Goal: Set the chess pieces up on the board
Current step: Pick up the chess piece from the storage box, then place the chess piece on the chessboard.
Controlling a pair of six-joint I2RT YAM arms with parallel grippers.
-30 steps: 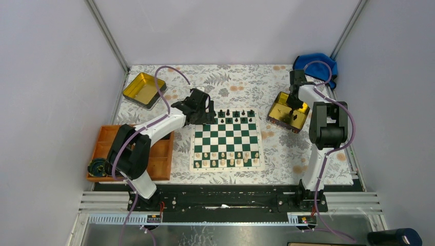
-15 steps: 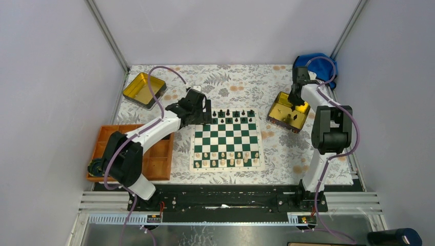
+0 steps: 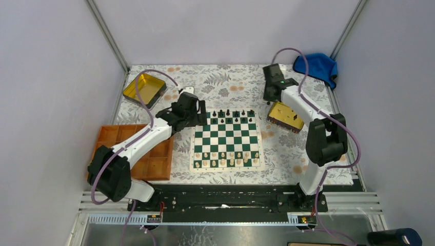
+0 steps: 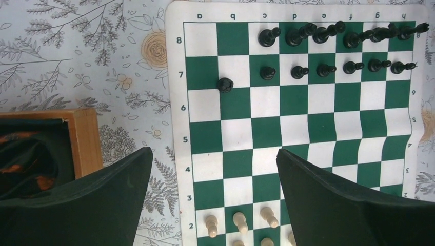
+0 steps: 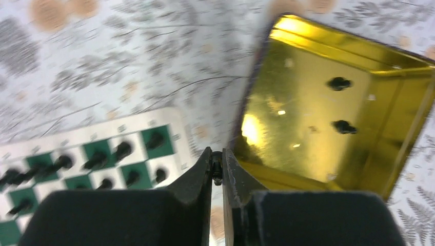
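Note:
I will next move my right gripper left in the top view and lower the chess piece onto the board's far row's green b square (image 3: 208,115), which is empty.
The board (image 3: 226,141) lies mid-table and fills the left wrist view (image 4: 302,128). Black chess pieces (image 4: 328,36) stand in its two far rows, and one pawn (image 4: 224,84) stands at the left end of the second row. My left gripper (image 4: 214,154) is open and empty, just off the board's far left corner (image 3: 201,117). My right gripper (image 5: 217,164) is shut on a small black chess piece (image 5: 217,173), held in the air between the board's far right corner and the gold tin (image 3: 268,96). Two black pieces (image 5: 339,83) lie in that tin.
Cream pieces (image 3: 228,158) fill the board's near rows. The gold tin (image 3: 286,116) sits right of the board, a second gold tin (image 3: 144,89) at far left. An orange compartment tray (image 3: 154,156) lies left of the board. A blue cloth (image 3: 315,65) is in the far right corner.
My right gripper has risen out of the right gold tin and swung left with a black piece in it. My left gripper has drawn back a little to the left.

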